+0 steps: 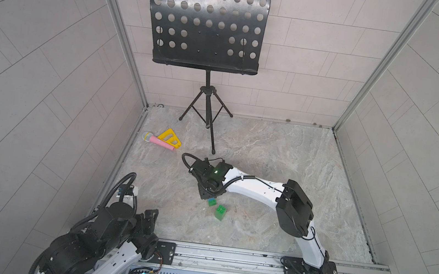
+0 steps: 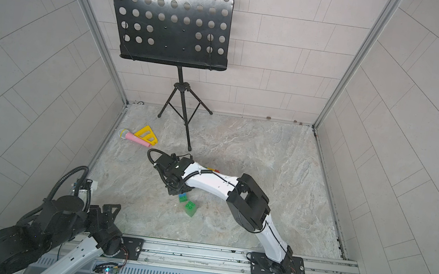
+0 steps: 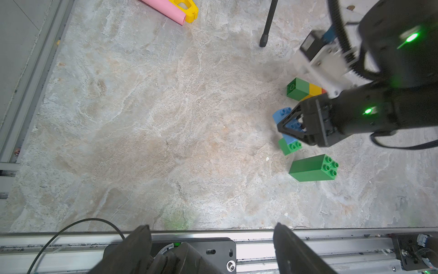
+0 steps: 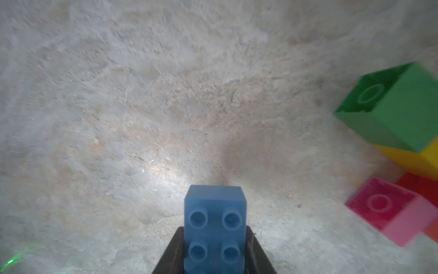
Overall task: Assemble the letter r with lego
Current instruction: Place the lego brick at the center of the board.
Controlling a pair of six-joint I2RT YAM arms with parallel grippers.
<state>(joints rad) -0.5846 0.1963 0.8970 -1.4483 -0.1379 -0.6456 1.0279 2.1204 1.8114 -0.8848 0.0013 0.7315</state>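
Note:
The open floor (image 1: 247, 208) beside the taller green stack is farther to the right than the right gripper, so the gripper needs to carry the blue lego brick to the right, past that stack, and let it go.
My right gripper (image 3: 288, 125) is shut on a blue lego brick (image 4: 215, 227), which it holds low over the marble floor, studs toward its wrist camera. A small green brick (image 3: 290, 146) sits against the blue brick's (image 1: 213, 200) lower end; I cannot tell whether the two are joined. A taller green stack (image 1: 220, 212) lies just beside them. A joined piece of green (image 4: 391, 106), yellow (image 4: 417, 159), red (image 4: 417, 187) and pink (image 4: 391, 213) bricks lies close by, mostly hidden under the right arm in both top views. My left gripper (image 3: 211, 225) is open and empty, near the front rail.
A black music stand (image 1: 203, 106) rests on tripod legs at the back. A pink toy microphone (image 1: 158, 141) and a yellow triangular toy (image 1: 170, 138) lie at the back left. An aluminium rail (image 1: 225, 255) runs along the front, and walls close in the other three sides.

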